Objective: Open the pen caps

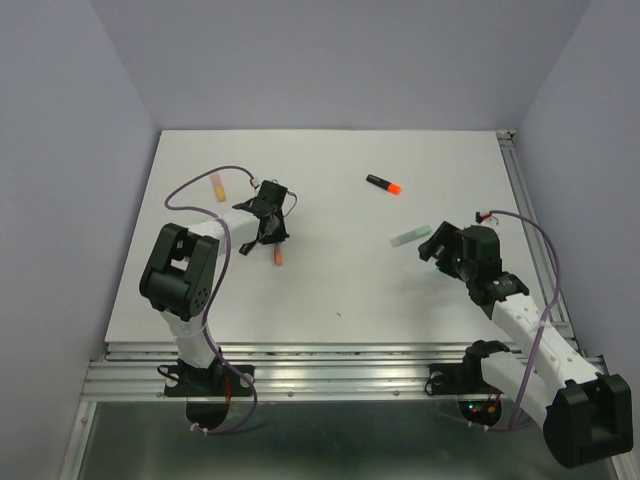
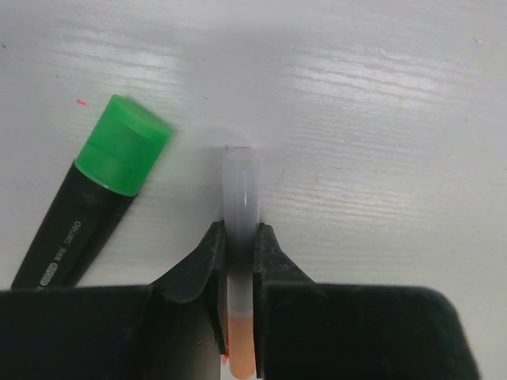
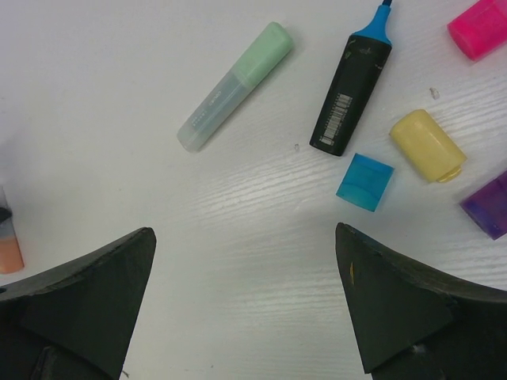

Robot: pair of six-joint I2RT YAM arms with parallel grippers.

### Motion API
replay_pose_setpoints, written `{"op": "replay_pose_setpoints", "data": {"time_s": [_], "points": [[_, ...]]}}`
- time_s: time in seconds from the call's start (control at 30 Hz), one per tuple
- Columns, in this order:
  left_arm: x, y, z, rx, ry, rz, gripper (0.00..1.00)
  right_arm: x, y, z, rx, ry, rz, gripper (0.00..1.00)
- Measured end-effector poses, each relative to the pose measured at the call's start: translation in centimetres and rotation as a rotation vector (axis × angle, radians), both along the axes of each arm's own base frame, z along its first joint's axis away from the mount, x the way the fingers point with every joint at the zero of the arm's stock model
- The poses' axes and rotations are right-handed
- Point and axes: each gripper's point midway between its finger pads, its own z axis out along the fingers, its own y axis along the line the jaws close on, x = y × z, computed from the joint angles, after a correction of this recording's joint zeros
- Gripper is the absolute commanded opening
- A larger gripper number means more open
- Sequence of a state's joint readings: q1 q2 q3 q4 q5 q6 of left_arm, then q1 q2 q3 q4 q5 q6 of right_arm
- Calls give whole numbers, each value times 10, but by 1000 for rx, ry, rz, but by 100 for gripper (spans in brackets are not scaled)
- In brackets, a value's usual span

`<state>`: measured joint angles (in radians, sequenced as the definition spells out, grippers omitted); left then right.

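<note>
My right gripper swings across next, turning onto the highlighter's orange end (image 1: 278,257) (image 3: 10,256), which lies left of it in the top view, free of the other gripper's fingers.
My left gripper (image 2: 240,229) is shut on a pastel orange highlighter (image 2: 240,182) lying on the table. The jaws pinch its pale translucent part and the orange part runs back between the fingers. From above, that gripper (image 1: 268,228) is at the table's left, the orange end (image 1: 279,257) showing beside it. A black highlighter with a green cap (image 2: 125,145) lies just left of it. My right gripper (image 3: 244,233) hangs open over bare table, nothing between its fingers. Beyond it lie a mint highlighter (image 3: 234,87), an uncapped black barrel with a blue tip (image 3: 352,91) and a loose blue cap (image 3: 365,182).
A yellow cap (image 3: 428,145), a pink piece (image 3: 479,28) and a purple piece (image 3: 487,206) lie right of the right gripper. A black highlighter with an orange cap (image 1: 384,184) lies mid-back, a yellow-orange one (image 1: 218,186) at the back left. A metal rail (image 1: 525,200) edges the right side.
</note>
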<state>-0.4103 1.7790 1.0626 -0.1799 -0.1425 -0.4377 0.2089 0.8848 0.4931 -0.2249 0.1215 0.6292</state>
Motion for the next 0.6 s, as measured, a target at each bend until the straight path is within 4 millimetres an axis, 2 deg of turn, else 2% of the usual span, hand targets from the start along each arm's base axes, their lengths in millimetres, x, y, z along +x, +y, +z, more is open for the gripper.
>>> {"op": "replay_pose_setpoints", "data": {"time_s": [0.1, 0.17, 0.27, 0.33, 0.43, 0.47, 0.53, 0.6], "points": [[-5, -9, 1, -55, -2, 2, 0, -1, 10, 2, 35, -2, 42, 100], [-15, -15, 7, -96, -6, 9, 0, -1, 32, 12, 112, -29, 149, 100], [-26, -33, 39, -197, -60, 38, 0, -2, 67, 34, 242, -102, 299, 100], [-30, -58, 70, -281, -127, 19, 0, -14, 104, 48, 284, -140, 434, 100], [-42, -103, 113, -420, -232, -70, 0, -48, 164, 56, 329, -151, 669, 100], [-48, -116, 124, -470, -256, -105, 0, -57, 178, 59, 363, -148, 729, 100], [-67, -144, 144, -597, -284, -200, 0, -63, 192, 63, 411, -160, 785, 100], [-76, -152, 148, -666, -287, -235, 0, -65, 200, 68, 469, -185, 812, 100]]}}
